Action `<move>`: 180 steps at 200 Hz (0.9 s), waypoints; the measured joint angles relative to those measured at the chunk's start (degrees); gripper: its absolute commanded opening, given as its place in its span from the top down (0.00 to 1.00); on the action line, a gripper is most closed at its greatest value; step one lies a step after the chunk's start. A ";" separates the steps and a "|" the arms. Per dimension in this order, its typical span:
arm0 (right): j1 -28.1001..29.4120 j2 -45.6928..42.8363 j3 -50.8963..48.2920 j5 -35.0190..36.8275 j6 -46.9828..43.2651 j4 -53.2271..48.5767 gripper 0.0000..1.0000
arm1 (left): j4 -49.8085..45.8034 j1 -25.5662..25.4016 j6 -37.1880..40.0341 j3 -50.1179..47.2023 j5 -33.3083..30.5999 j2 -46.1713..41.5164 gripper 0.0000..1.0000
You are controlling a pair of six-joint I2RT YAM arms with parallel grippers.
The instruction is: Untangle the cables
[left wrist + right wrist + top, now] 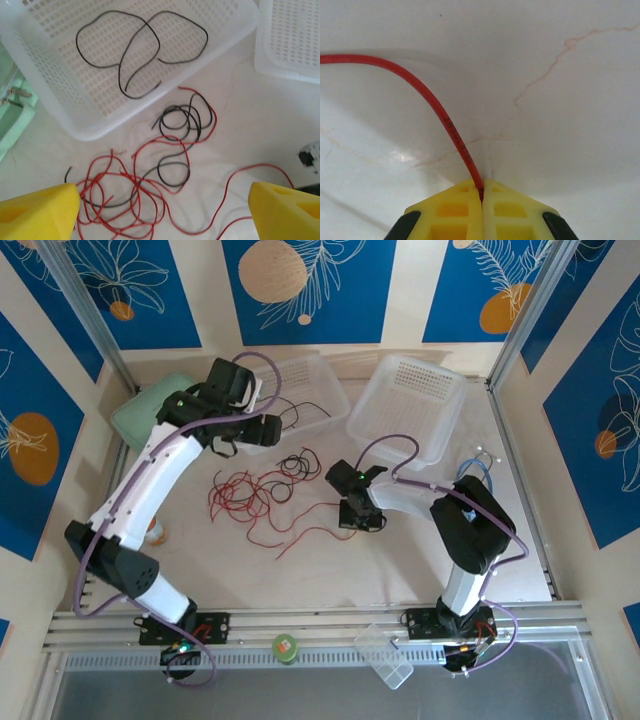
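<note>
My left gripper moves down and across toward my right gripper onto the red cable's clear part (302, 519) (222, 200) next, since the red cable is held by my right gripper.
A tangle of thin red and black cables (262, 495) lies in the middle of the table. In the left wrist view its red loops (120, 200) lie on the table, with a black coil (182, 120) farther out. One black cable (135, 50) lies inside the left white basket (50, 100). My left gripper (162, 215) hangs open above the tangle, and its yellow fingers (37, 210) touch nothing. Right of the tangle, my right gripper (481, 192) is down at the table, shut partway along a red cable (435, 107) that curves away to the left.
Two white perforated baskets stand at the back, the left basket (320, 380) and a right one (410, 400). A mint-green object (140, 415) sits at the far left. A blue coiled cable (475, 470) lies at the right. A green roll (285, 648) and a clear box (385, 655) sit at the near rail.
</note>
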 measured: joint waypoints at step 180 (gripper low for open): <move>0.87 -34.14 16.68 7.04 -38.03 -10.71 1.00 | 29.38 -18.73 5.55 -21.09 2.82 -5.88 0.19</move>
